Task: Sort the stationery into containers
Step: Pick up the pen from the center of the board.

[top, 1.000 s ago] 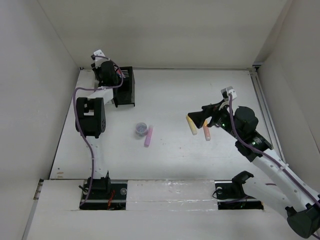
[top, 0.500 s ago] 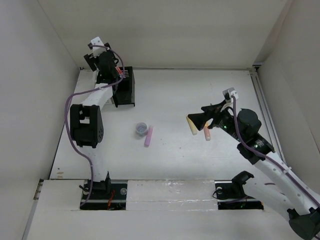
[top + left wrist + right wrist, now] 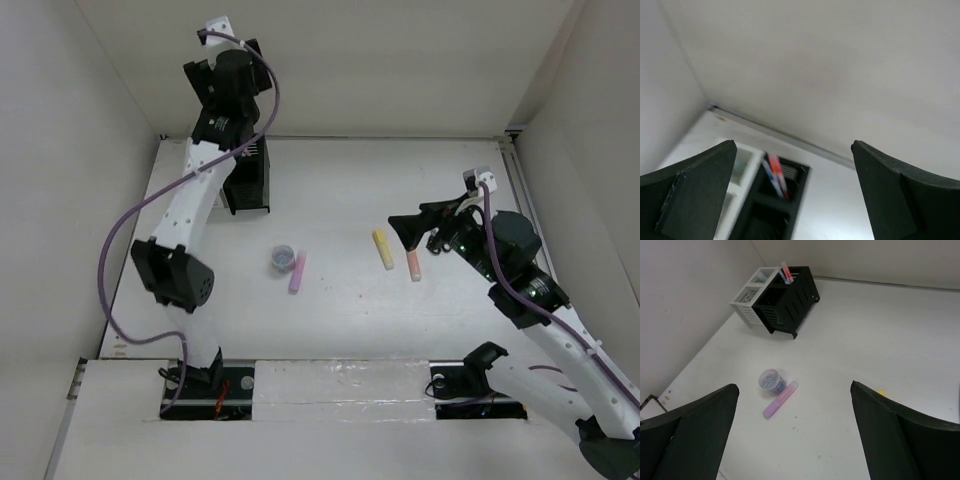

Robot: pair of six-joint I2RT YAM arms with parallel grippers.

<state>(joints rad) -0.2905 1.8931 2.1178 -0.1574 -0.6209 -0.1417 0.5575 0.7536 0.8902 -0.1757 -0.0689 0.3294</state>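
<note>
The purple marker (image 3: 297, 272) lies unsorted below, to my left gripper's right in the top view, so that gripper needs to swing back, across and down onto its middle.
Two joined containers stand at the back left, the black one (image 3: 252, 183) (image 3: 788, 299) beside the white one (image 3: 751, 296) (image 3: 738, 167). A red pen (image 3: 776, 173) and a blue pen (image 3: 769, 176) stand in the black box. My left gripper (image 3: 792, 145) hangs open and empty high above these boxes (image 3: 228, 88). Mid-table lie a purple marker (image 3: 297, 272) (image 3: 780, 399) and a small round item (image 3: 283, 259) (image 3: 771, 379). A yellow marker (image 3: 382, 249) and an orange marker (image 3: 413, 264) lie just in front of my right gripper (image 3: 403, 228) (image 3: 792, 387), which is open and empty.
White walls close in the table at the back and on both sides. The left arm's purple cable (image 3: 130, 225) loops over the table's left side. A rail (image 3: 525, 215) runs along the right edge.
My left gripper opened and rose up from the black container toward the back wall. The right gripper drew back to the right, uncovering the yellow marker, and stayed open.
</note>
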